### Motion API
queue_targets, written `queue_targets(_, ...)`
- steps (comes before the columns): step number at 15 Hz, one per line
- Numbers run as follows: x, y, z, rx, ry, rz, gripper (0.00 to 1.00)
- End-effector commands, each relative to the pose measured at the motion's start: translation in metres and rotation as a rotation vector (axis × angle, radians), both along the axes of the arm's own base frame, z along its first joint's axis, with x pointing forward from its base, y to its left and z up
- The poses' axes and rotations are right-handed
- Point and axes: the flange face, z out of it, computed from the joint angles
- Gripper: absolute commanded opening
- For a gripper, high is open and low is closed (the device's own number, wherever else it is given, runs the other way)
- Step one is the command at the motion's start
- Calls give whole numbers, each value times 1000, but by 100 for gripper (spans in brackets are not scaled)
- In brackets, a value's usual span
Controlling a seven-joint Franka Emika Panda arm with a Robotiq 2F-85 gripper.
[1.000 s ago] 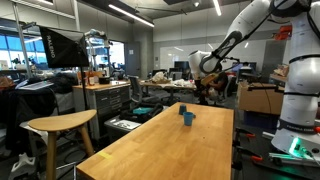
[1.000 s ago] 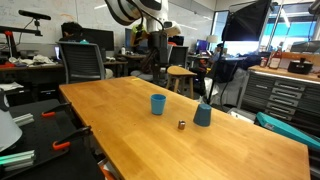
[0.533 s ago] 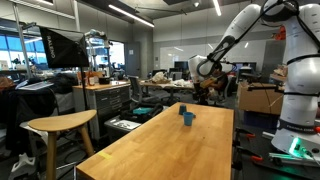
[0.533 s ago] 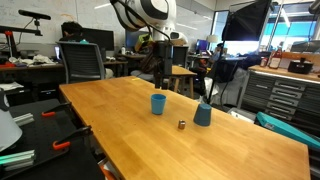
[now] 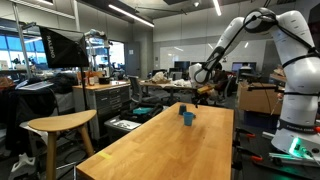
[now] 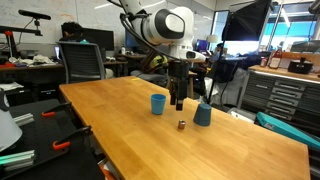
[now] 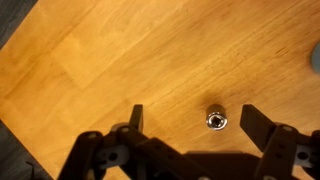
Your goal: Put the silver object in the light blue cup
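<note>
I will lower my gripper around the socket (image 6: 182,125) (image 7: 216,117) and shift it toward the right in the wrist view, because the socket is off the middle of my fingers.
The silver object (image 7: 216,119), a small metal socket, stands on the wooden table (image 7: 120,50). It also shows in an exterior view (image 6: 181,125). My gripper (image 7: 199,122) is open and hovers above the socket, which lies between the fingers, nearer one of them. In an exterior view the gripper (image 6: 180,100) hangs between two small blue cups. The brighter light blue cup (image 6: 158,103) is on one side and a duller blue cup (image 6: 203,114) on the other. Both cups (image 5: 186,116) are tiny in the far exterior view, where the gripper (image 5: 199,78) is above them.
The long wooden table (image 6: 120,120) runs through both exterior views. A wooden stool (image 5: 60,124) stands beside it. Desks, chairs, monitors and a seated person (image 6: 72,38) fill the room behind. A blue blur (image 7: 316,60) at the wrist view's edge is a cup.
The arm has swung in from the table's far end and come down. The gripper now hangs low between the two cups, over the silver object. Cups and socket have not moved.
</note>
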Motion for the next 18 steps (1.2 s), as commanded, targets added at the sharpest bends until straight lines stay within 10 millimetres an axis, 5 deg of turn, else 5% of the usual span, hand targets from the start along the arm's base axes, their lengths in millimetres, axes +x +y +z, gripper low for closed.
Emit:
queue_targets(1,11,-9,-32,-39,-29,-85,100)
queue_targets(11,33,13,-80,-80,-149,-424,100)
queue_targets(18,42,3,-96,-101,-169,-552,100)
